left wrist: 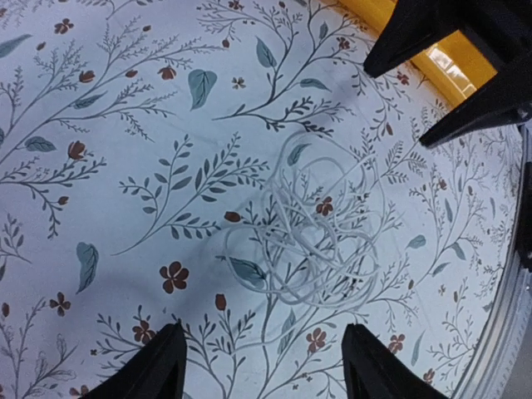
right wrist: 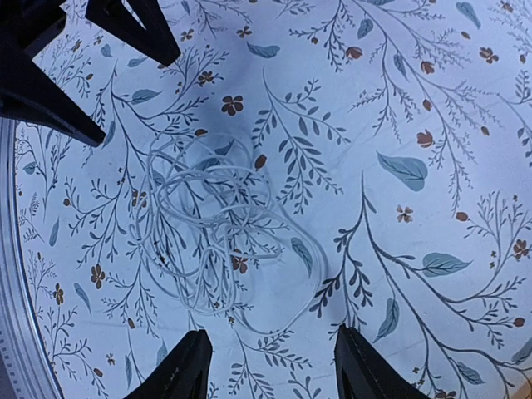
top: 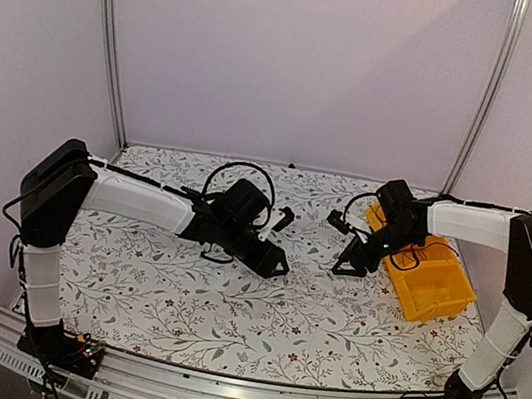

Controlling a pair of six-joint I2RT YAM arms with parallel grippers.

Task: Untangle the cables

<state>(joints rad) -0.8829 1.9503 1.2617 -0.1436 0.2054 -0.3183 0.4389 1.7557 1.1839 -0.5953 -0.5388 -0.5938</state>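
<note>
My right gripper should next move down and to the left in the top view, onto the tangle's nearest piece of cable, since that piece runs toward the open gripper fingers.
A loose tangle of thin white cables (left wrist: 320, 229) lies flat on the floral tablecloth, seen in both wrist views (right wrist: 204, 224). My left gripper (left wrist: 263, 328) hovers over the near edge of the tangle, open, with nothing between its fingers. My right gripper (right wrist: 271, 331) faces it from the other side, also open and empty, its fingers apart from the cables. Each wrist view shows the other gripper beyond the tangle: the right gripper (left wrist: 395, 104) and the left gripper (right wrist: 137, 100). From above, the left gripper (top: 272, 259) and right gripper (top: 349, 263) point at each other mid-table; the cables are too faint to make out there.
A yellow bin (top: 434, 287) stands at the right, just behind the right gripper, and its rim (left wrist: 453, 66) shows in the left wrist view. The table's metal edge (right wrist: 12, 291) runs along the front, well away from the tangle.
</note>
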